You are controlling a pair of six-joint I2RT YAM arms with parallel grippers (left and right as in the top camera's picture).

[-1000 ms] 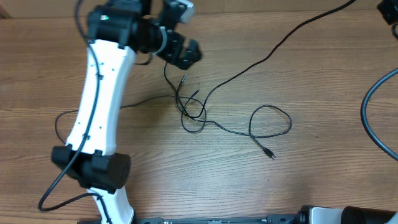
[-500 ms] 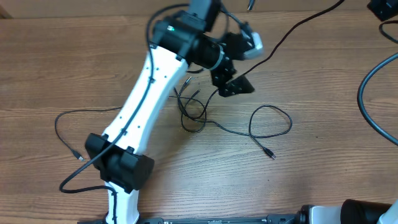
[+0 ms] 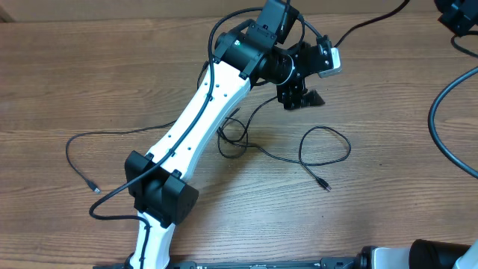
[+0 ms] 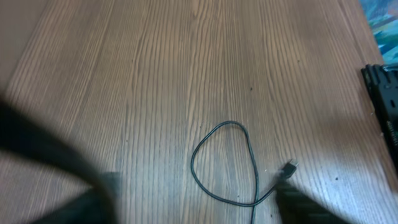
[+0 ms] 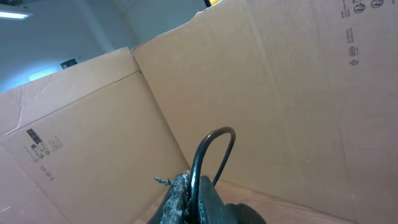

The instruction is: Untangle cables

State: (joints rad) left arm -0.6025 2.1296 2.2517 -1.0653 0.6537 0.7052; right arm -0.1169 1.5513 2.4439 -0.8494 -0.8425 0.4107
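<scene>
The right gripper tilts down toward the wooden tabletop below the cardboard (image 5: 287, 213) next and releases the black cable there, since its fingertips still point at the cardboard.
Thin black cables lie on the wooden table. A knotted tangle (image 3: 231, 138) sits at the middle, partly under my left arm. From it one cable runs right into a loop (image 3: 325, 146) that ends in a plug tip (image 3: 326, 187). The left wrist view shows this loop (image 4: 224, 162) and a plug (image 4: 290, 165). My left gripper (image 3: 302, 96) hovers above the table, up and right of the tangle, open and empty (image 4: 196, 202). My right gripper (image 5: 198, 180) is shut on a black cable (image 5: 214, 140) and points at cardboard.
A long thin cable (image 3: 358, 33) runs from the tangle to the top right edge. Another thin cable (image 3: 75, 149) lies at the left. A thick grey-black cable (image 3: 439, 119) curves along the right edge. A black arm part (image 3: 454, 15) sits in the top right corner.
My left arm has swung from the upper left of the tangle across to its upper right. The cable strand it crossed has shifted slightly. The loop at the right has not moved.
</scene>
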